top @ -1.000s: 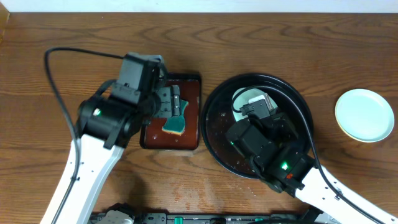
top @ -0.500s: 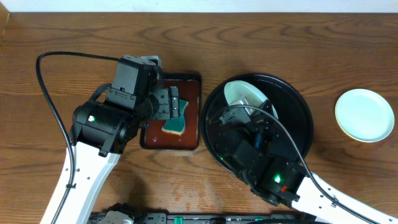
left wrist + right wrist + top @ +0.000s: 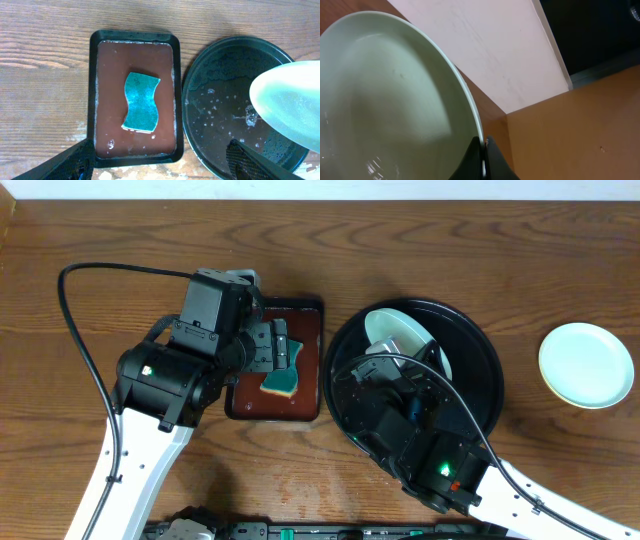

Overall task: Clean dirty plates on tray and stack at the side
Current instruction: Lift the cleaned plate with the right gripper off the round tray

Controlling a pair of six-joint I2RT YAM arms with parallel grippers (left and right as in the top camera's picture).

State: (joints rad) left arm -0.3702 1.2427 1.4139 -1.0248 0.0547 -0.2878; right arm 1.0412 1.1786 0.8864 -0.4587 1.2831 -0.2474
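Observation:
I will carry the unsmeared plate down and right in the overhead view to the clean plate on the table to the right of the round tray, lower it flat and release.
My right gripper [image 3: 483, 150] is shut on the rim of a white plate [image 3: 385, 100] and holds it tilted up over the black tray [image 3: 480, 345]. The plate shows in the overhead view [image 3: 400, 335] and in the left wrist view [image 3: 292, 107]. No red smear shows on it. The tray [image 3: 215, 110] is wet with droplets. Another plate [image 3: 586, 365], clean and pale, lies on the table at the far right. My left gripper [image 3: 162, 160] is open and empty above the brown tray. A third plate is not visible.
A rectangular dark-brown tray [image 3: 305, 405] left of the black tray holds reddish-brown liquid and a teal sponge [image 3: 283, 373], also in the left wrist view [image 3: 141, 102]. Pale stains [image 3: 120, 175] mark the wood by the brown tray's near edge.
One second ago the plate lay low in the tray under my right gripper. My right arm has swung left and tilted the plate up. The left arm shifted slightly left, then stayed still.

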